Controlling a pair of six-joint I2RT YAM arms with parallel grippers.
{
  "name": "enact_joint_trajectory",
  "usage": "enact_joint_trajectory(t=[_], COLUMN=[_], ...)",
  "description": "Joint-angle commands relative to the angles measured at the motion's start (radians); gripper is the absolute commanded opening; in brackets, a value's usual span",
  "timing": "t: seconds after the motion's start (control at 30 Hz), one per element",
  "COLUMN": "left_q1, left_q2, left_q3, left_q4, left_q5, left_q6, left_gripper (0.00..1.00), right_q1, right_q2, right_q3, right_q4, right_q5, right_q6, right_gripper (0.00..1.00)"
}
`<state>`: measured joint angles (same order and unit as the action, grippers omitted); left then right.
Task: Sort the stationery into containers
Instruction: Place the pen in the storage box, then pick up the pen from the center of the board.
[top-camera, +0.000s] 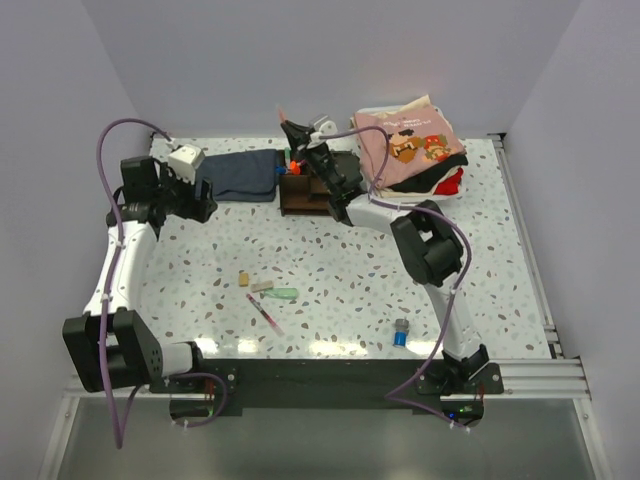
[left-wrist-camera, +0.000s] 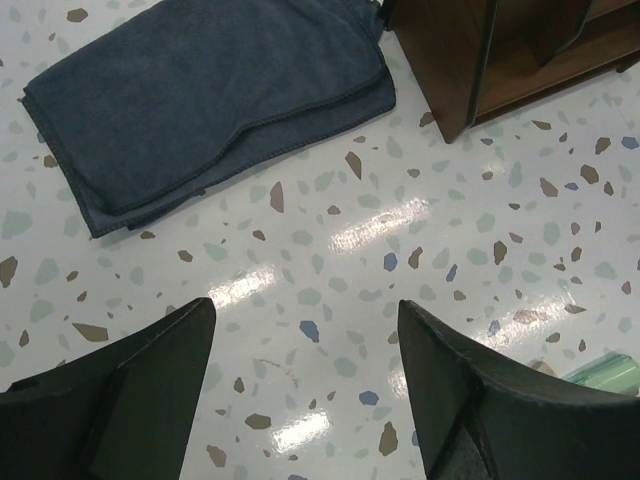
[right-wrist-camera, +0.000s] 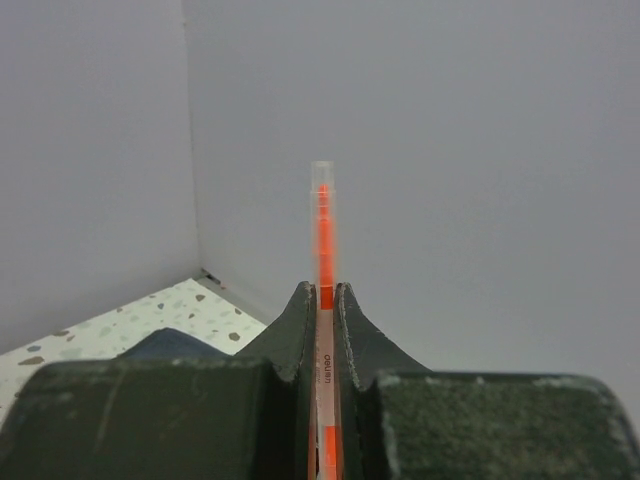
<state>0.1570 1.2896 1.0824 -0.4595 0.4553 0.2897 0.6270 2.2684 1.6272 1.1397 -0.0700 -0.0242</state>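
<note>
My right gripper should next move down into the organiser's back section by the folded cloth and release the thin orange pen (right-wrist-camera: 322, 225), as colourful stationery already stands there.
My right gripper (right-wrist-camera: 322, 290) is shut on a thin orange pen (right-wrist-camera: 322, 225), whose clear-capped end sticks up past the fingertips. In the top view that gripper (top-camera: 292, 130) hangs above the dark brown wooden organiser (top-camera: 303, 197) at the back of the table. The left gripper (left-wrist-camera: 305, 318) is open and empty over bare table, left of the organiser (left-wrist-camera: 500, 60). Loose stationery lies mid-table: a tan eraser (top-camera: 243, 278), a pale eraser (top-camera: 262, 287), a green item (top-camera: 284, 293), a red pen (top-camera: 264, 313) and a blue-capped bottle (top-camera: 401, 333).
A folded dark blue cloth (top-camera: 240, 173) lies left of the organiser, close to the left gripper (top-camera: 203, 203). A white bin with pink clothes (top-camera: 410, 145) stands at the back right. Grey walls close the back and both sides.
</note>
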Motion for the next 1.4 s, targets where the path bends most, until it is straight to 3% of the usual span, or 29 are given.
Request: enact_joint_trajectory(t=[0.0, 0.27, 0.53, 0.57, 0.7, 0.77, 0.97, 1.07, 1.17, 1.23, 1.33, 1.37], left_q1=[0.007, 0.007, 0.000, -0.002, -0.005, -0.007, -0.011, -0.011, -0.011, -0.011, -0.008, -0.008], left_q2=[0.037, 0.079, 0.187, 0.197, 0.226, 0.226, 0.183, 0.145, 0.090, 0.034, -0.039, -0.070], left_q3=[0.080, 0.091, 0.177, 0.204, 0.240, 0.244, 0.244, 0.240, 0.212, 0.182, 0.143, 0.133], left_q4=[0.047, 0.067, 0.128, 0.133, 0.154, 0.169, 0.180, 0.167, 0.142, 0.131, 0.118, 0.111], left_q5=[0.054, 0.062, 0.124, 0.126, 0.141, 0.154, 0.166, 0.190, 0.204, 0.194, 0.172, 0.165], left_q6=[-0.014, -0.014, -0.060, -0.061, -0.083, -0.093, -0.110, -0.101, -0.075, -0.070, -0.061, -0.063], left_gripper=[0.78, 0.78, 0.78, 0.78, 0.78, 0.78, 0.78, 0.79, 0.79, 0.79, 0.79, 0.79], right_q1=[-0.016, -0.021, -0.018, -0.018, -0.018, -0.018, -0.018, -0.019, -0.019, -0.018, -0.016, -0.001], right_q2=[0.066, 0.189, 0.120, 0.103, 0.007, -0.024, -0.167, -0.268, -0.400, -0.485, -0.541, -0.546], right_q3=[0.026, 0.125, -0.024, -0.042, -0.130, -0.151, -0.182, -0.193, -0.257, -0.306, -0.319, -0.267], right_q4=[0.147, 0.172, 0.236, 0.238, 0.235, 0.224, 0.140, 0.056, -0.160, -0.256, -0.621, -0.890], right_q5=[0.047, 0.042, 0.042, 0.042, 0.041, 0.039, 0.030, 0.036, -0.043, -0.257, -0.629, -0.677], right_q6=[0.006, 0.017, 0.030, 0.030, -0.022, -0.036, -0.052, -0.063, -0.074, -0.132, -0.262, -0.291], right_gripper=[0.00, 0.00, 0.00, 0.12, 0.32, 0.38, 0.40, 0.40, 0.46, 0.54, 0.58, 0.58])
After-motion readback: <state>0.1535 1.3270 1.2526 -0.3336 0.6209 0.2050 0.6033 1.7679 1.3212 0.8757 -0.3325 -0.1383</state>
